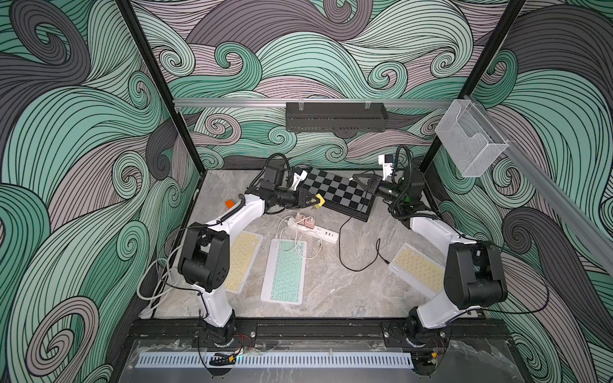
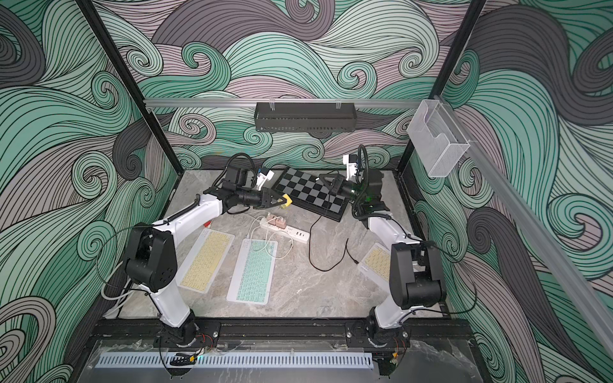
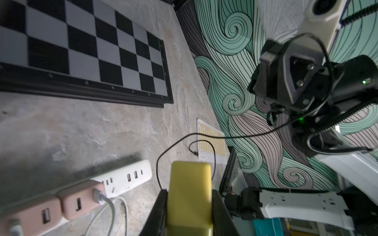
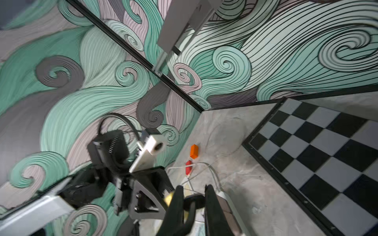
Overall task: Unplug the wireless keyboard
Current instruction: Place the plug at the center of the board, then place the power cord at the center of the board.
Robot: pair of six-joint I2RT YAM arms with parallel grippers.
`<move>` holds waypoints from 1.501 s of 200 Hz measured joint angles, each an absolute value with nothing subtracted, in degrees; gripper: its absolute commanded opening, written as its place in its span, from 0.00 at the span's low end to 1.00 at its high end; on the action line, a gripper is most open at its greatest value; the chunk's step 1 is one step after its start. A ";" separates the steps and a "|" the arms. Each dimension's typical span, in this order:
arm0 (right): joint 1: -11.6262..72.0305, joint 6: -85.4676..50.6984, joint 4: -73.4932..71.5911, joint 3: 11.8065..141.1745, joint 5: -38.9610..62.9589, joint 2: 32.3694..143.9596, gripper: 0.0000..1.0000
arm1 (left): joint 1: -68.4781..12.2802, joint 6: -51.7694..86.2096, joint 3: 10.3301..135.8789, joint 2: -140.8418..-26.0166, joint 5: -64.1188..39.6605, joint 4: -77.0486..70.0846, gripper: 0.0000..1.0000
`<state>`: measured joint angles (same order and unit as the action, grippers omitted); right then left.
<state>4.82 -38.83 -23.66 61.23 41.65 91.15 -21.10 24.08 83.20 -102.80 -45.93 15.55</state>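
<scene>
The plug is clear of the adapter, so my right gripper will next move down and back from over the chessboard to bare tabletop by the strip's end (image 1: pixel 343 225) and release it.
Three keyboards lie on the table: a yellow one (image 1: pixel 242 262) at the left, a green one (image 1: pixel 285 270) in the middle and a yellow one (image 1: pixel 418 268) (image 3: pixel 212 143) at the right. A black cable (image 1: pixel 341 245) (image 3: pixel 163 155) has its free end on the table just short of the right keyboard. Its other end, a black plug (image 4: pixel 193 201), is held in my shut right gripper (image 1: pixel 360 180) (image 4: pixel 194 188) above the chessboard. My left gripper (image 1: pixel 315 200) (image 3: pixel 189 195) is shut on a yellow adapter (image 1: pixel 319 201) (image 3: pixel 190 179), lifted above the power strip (image 1: pixel 318 228) (image 3: pixel 126 177).
Two pink chargers (image 1: pixel 306 221) (image 3: pixel 79 202) sit in the strip; a white cable (image 1: pixel 308 247) loops over the green keyboard's far end. A chessboard (image 1: pixel 338 194) lies at the back, an orange block (image 1: pixel 229 204) (image 4: pixel 194 151) back left. The two grippers face each other closely.
</scene>
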 measured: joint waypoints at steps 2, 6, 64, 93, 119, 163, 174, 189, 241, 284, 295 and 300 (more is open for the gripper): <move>4.82 -37.91 -22.68 61.34 41.39 91.07 0.00 | -21.04 23.75 83.77 -103.00 -45.17 15.92 0.00; 4.82 -35.53 -19.68 61.87 40.80 90.80 0.00 | -20.91 23.44 84.66 -103.15 -44.38 16.45 0.00; 5.04 -1.83 9.54 68.88 33.19 93.76 0.00 | -17.61 16.82 97.78 -116.11 -30.02 28.80 0.00; 6.24 5.58 16.49 69.06 31.53 97.60 0.00 | -15.44 14.63 99.15 -122.85 -25.78 32.82 0.00; 9.04 9.47 19.84 69.06 30.39 99.59 0.00 | -13.28 13.76 98.70 -124.84 -24.40 33.95 0.00; 12.14 13.19 23.22 70.41 28.38 101.89 0.00 | -11.05 11.77 104.44 -128.90 -23.73 36.38 0.00; 12.29 14.17 24.29 71.20 27.29 102.45 0.00 | -10.98 11.27 105.25 -130.21 -23.55 36.86 0.00; 12.73 16.03 26.24 72.53 25.04 103.59 0.00 | -11.00 10.85 105.91 -132.29 -24.16 37.76 0.00; 15.35 21.10 33.10 76.34 17.34 110.26 0.18 | -11.00 10.50 107.79 -133.62 -25.21 37.93 0.11; 16.69 22.37 36.40 76.93 12.32 111.74 0.54 | -11.00 10.52 107.90 -133.69 -25.54 37.95 0.29; 16.95 22.79 36.67 77.43 10.90 111.72 0.59 | -11.00 10.52 107.90 -133.69 -25.54 37.95 0.33; 17.06 22.87 36.71 77.60 10.13 111.63 0.60 | -11.00 10.52 107.90 -133.69 -25.54 37.98 0.35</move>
<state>17.06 22.87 36.71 77.60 10.13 111.63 -11.00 10.52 107.90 -133.69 -25.54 37.98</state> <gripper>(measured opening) 0.568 0.314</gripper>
